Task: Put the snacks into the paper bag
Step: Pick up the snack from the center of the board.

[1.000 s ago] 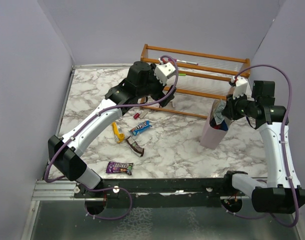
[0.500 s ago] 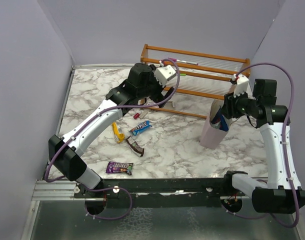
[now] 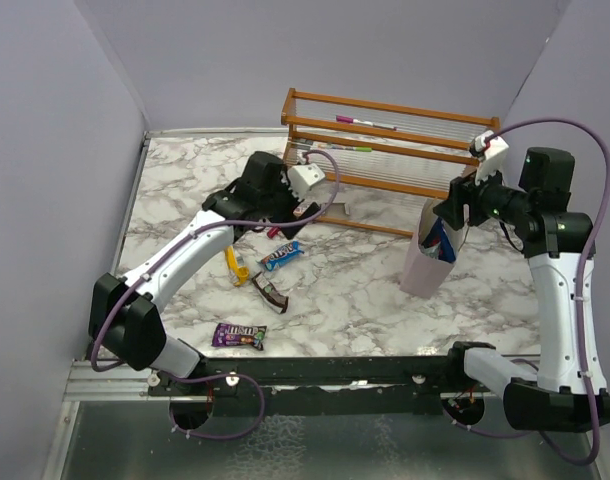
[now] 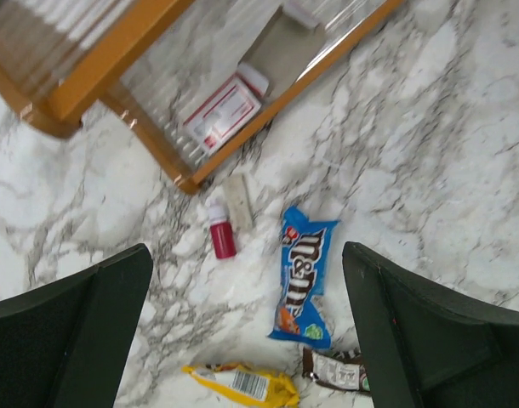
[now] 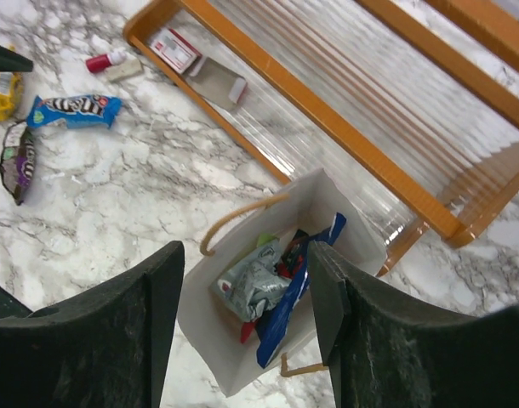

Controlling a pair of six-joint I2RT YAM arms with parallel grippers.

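Note:
My left gripper will move back and down next, onto the yellow packet [image 3: 236, 265]. The packet is below it and to its left in the top view, still outside the bag [image 3: 425, 262].
The pale paper bag [image 3: 425, 262] stands at the right and holds several snacks: a grey-teal packet [image 5: 258, 286], a blue wrapper [image 5: 287, 313] and red and green bits. My right gripper [image 5: 247, 327] is open and empty above the bag's mouth [image 3: 455, 205]. My left gripper [image 4: 247, 340] is open and empty above the table, over a blue-white M&M's packet [image 4: 304, 276], a yellow packet [image 4: 247, 384] and a dark brown bar [image 4: 336, 372]. In the top view these lie at mid table: blue-white [image 3: 282, 255], yellow [image 3: 236, 265], brown [image 3: 269, 294]. A purple packet [image 3: 238, 335] lies near the front.
A wooden rack with clear shelves [image 3: 390, 160] stands at the back, with a small white-and-red box and a grey tray on its lowest shelf. A tiny red cylinder [image 4: 220, 236] lies beside the rack's corner. Lilac walls close in the left, back and right.
My left arm has swung left and down from near the rack to over the blue-white packet. My right gripper has lifted up and away from the bag's mouth, leaving snacks inside.

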